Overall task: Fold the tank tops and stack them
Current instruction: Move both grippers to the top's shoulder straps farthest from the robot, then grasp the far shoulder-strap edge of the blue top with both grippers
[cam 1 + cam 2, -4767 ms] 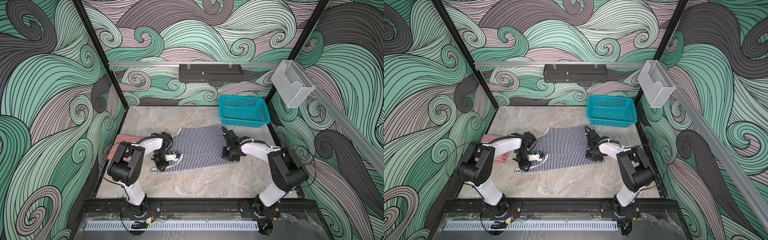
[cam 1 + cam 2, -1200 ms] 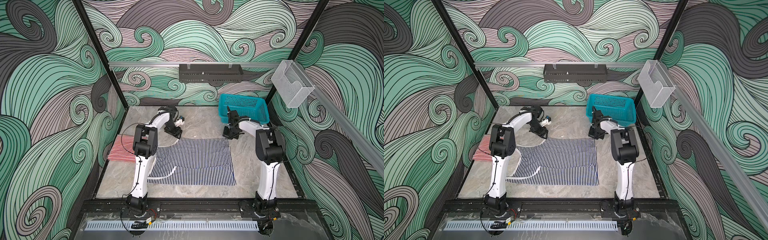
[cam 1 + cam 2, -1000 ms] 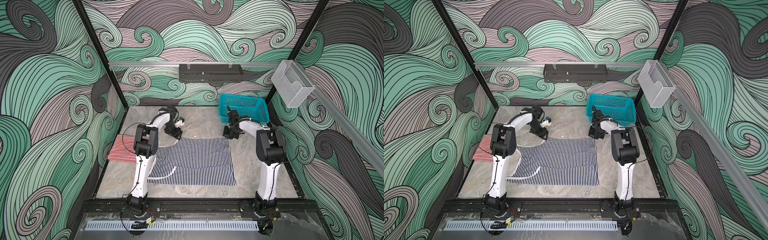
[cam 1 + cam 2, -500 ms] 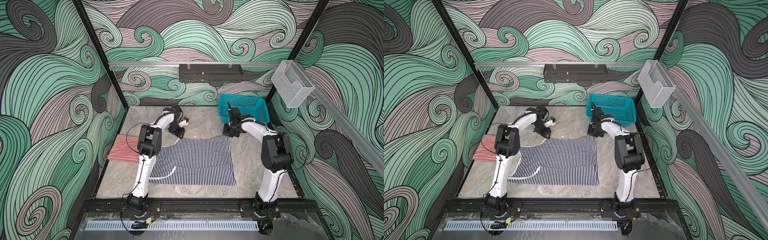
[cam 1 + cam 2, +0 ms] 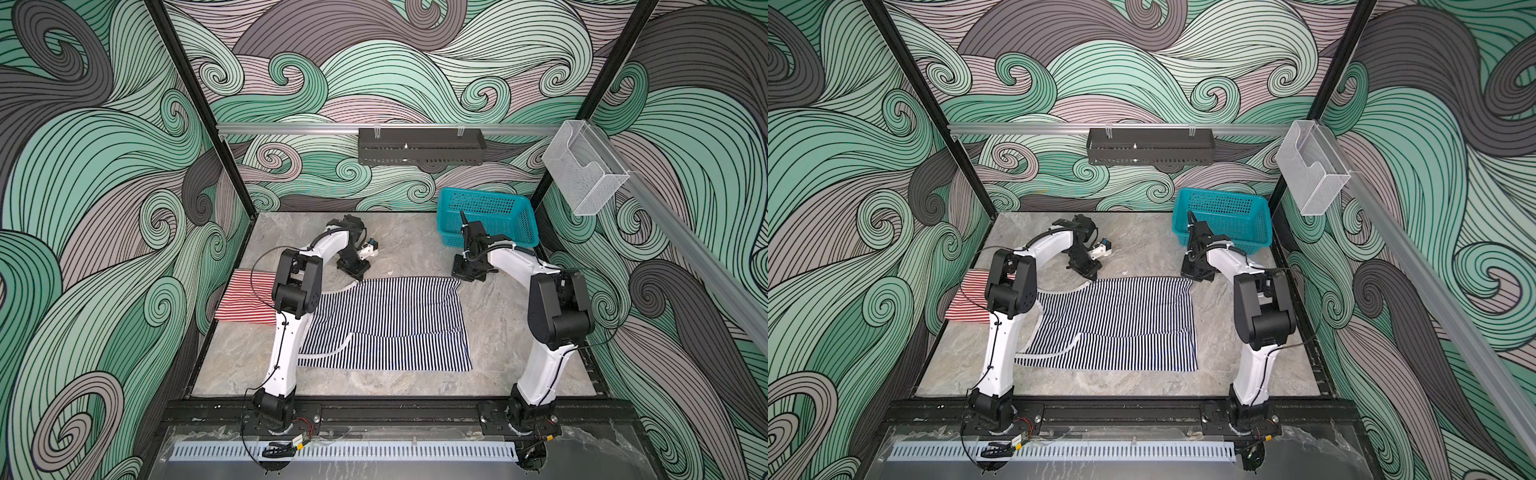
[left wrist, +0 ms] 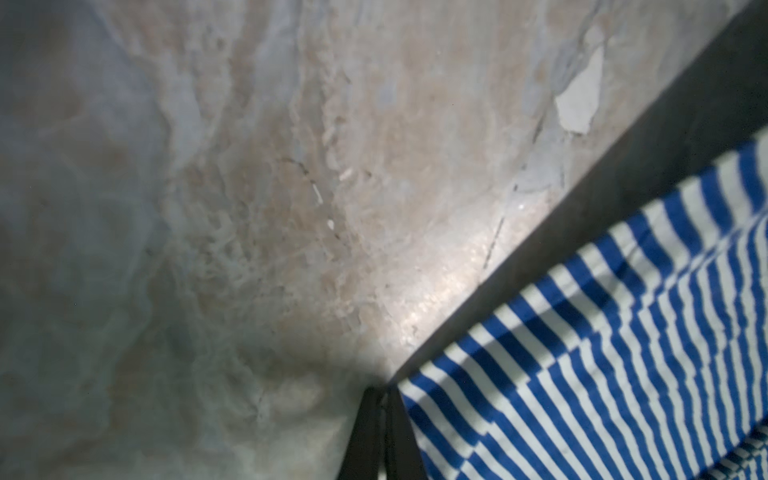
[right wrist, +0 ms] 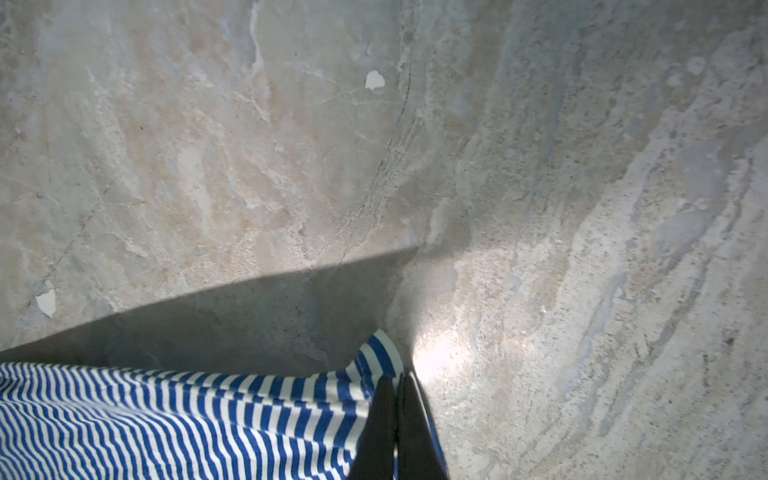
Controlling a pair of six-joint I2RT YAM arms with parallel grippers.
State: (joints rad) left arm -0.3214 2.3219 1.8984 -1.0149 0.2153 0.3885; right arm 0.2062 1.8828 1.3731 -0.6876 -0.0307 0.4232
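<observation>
My right gripper draws the tank top's raised corner back and down toward the folded near part's edge next, then releases it. That edge lies below and back.
The navy-and-white tank top lies spread on the table, with its near part folded over. My left gripper is shut on its far left corner, black fingertips pressed together. At the far right corner, my right gripper is shut on the cloth, which shows on both sides of its fingers. Only the right corner is raised a little and casts a shadow on the table. The red-and-white tank top lies folded at the left edge, partly behind the left arm.
A teal mesh basket stands at the back right, just behind the right gripper. On the back wall hangs a black shelf, and a clear holder is on the right rail. The marble table is walled on three sides.
The left gripper has closed on the navy top's far left corner. Both arms' elbows have shifted a little; the right gripper has stayed shut on its corner.
</observation>
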